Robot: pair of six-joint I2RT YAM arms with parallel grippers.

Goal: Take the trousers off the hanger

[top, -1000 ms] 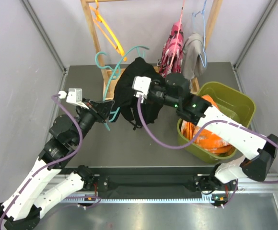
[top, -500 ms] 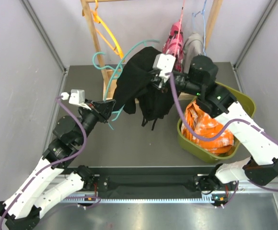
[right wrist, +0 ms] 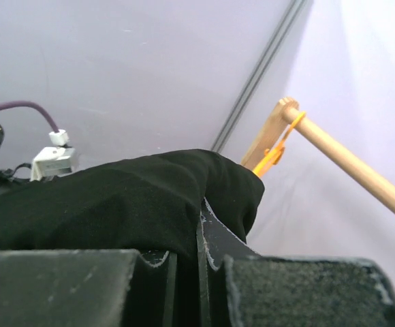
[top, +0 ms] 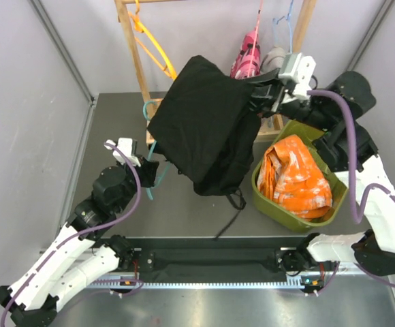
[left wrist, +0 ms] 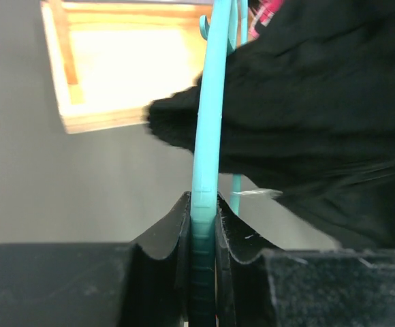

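The right gripper swings away from the teal hanger next, then lowers over the green bin, tilting down, where the orange trousers already lie.
The black trousers hang spread in the air over the table middle. My right gripper is shut on their upper right corner, which covers the lower left of the right wrist view. My left gripper is shut on the teal hanger, low at the left; most of the hanger is hidden behind the black cloth. The orange trousers lie in the green bin. The floral trousers and the grey trousers hang on hangers on the rack.
A wooden rack stands at the back with an empty orange hanger on it. Its wooden base shows in the left wrist view. Grey walls close in both sides.
My right gripper has lifted the black trousers up and to the right, spreading them wide. My left gripper has pulled the teal hanger down and back toward the near left.
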